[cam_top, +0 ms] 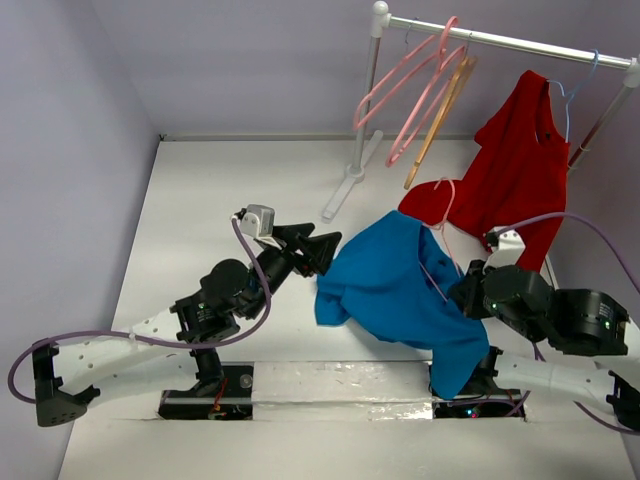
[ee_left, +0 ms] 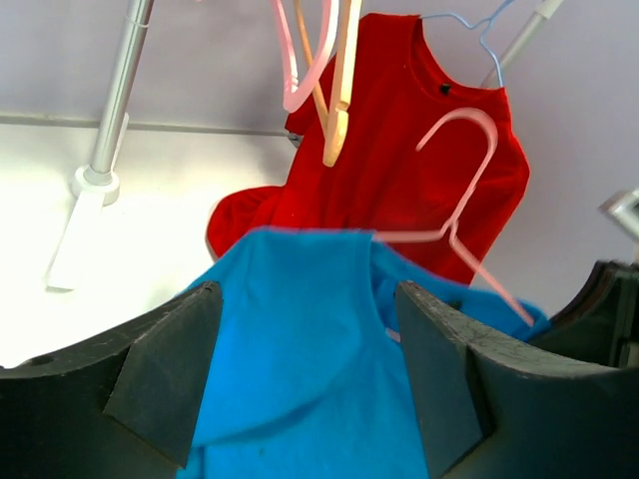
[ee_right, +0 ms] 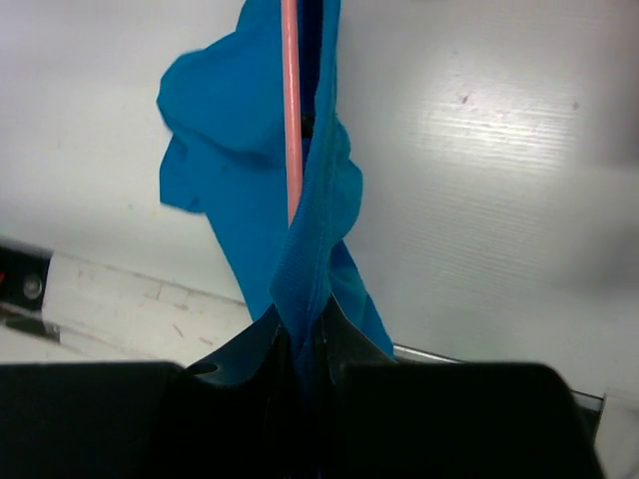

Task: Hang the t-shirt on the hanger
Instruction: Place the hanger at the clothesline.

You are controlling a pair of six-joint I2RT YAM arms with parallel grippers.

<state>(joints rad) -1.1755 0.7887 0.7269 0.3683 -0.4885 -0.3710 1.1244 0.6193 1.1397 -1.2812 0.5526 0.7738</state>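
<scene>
My right gripper carries the shirt up and outward next, hooks its hanger over the bare bar (cam_top: 540, 47) beside the red garment, then releases it. That part of the bar is empty.
The bright blue t-shirt (cam_top: 400, 285) hangs above the table, draped over a thin pale pink hanger (cam_top: 433, 268) whose hook (ee_left: 469, 130) sticks up in front of the red garment. My right gripper (cam_top: 470, 292) holds the shirt's right side; in the right wrist view it (ee_right: 310, 334) is shut on a fold of blue cloth, and the pink hanger bar (ee_right: 291, 120) runs straight up from the jaws inside the shirt. My left gripper (cam_top: 325, 252) is open at the shirt's left edge. In the left wrist view the blue cloth (ee_left: 300, 379) fills the gap between its fingers (ee_left: 308, 291).
A white clothes rail (cam_top: 500, 40) on a pole (cam_top: 365, 100) stands at the back. It carries spare pink hangers (cam_top: 400, 90), a tan wooden hanger (cam_top: 445, 110) and a red garment (cam_top: 520, 170) on a pale blue hanger (cam_top: 570, 95). Walls close in on the left and right.
</scene>
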